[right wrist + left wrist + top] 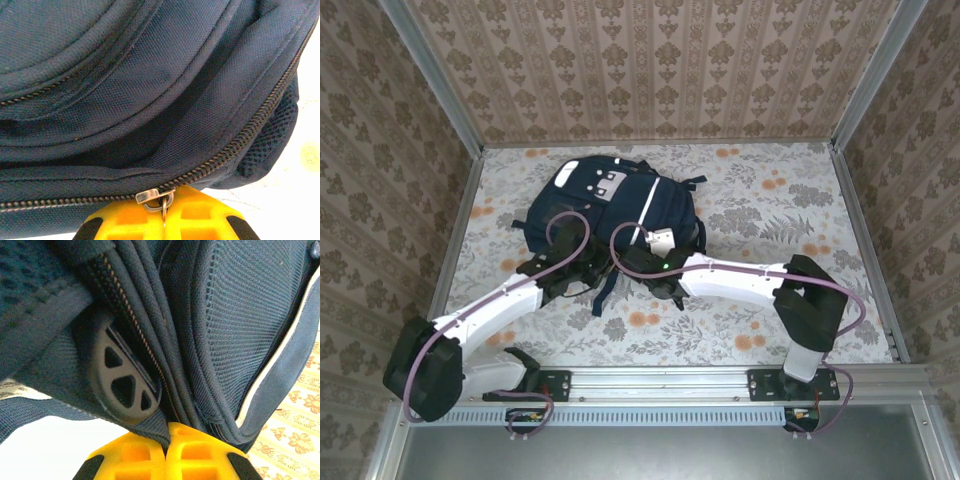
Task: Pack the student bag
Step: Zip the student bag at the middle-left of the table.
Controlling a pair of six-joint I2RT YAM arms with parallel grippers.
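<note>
My left gripper should next pull the bag's fold over the bare tabletop beside it, away from my right gripper, tighten the bag's edge against the held zipper pull (161,197), and let go.
The student bag (620,205), navy blue with a thin white stripe and white top patches, lies flat on the table's middle. At its near left edge, my left gripper (565,272) is shut on a fold of the bag's blue fabric (155,422). A dark plastic strap buckle (122,385) sits just above the yellow fingers (200,455). My right gripper (642,262) is at the bag's near edge, shut on the metal zipper pull (161,197) of a zipper (240,145) that runs closed along the seam. Blue mesh side pocket (250,325) shows beside the stripe.
Dark straps (605,290) trail from the bag toward the arms. The floral tablecloth (790,210) spreads to the right of the bag and along the back. Patterned walls (650,70) enclose the table on three sides, with a metal rail (660,380) at the front.
</note>
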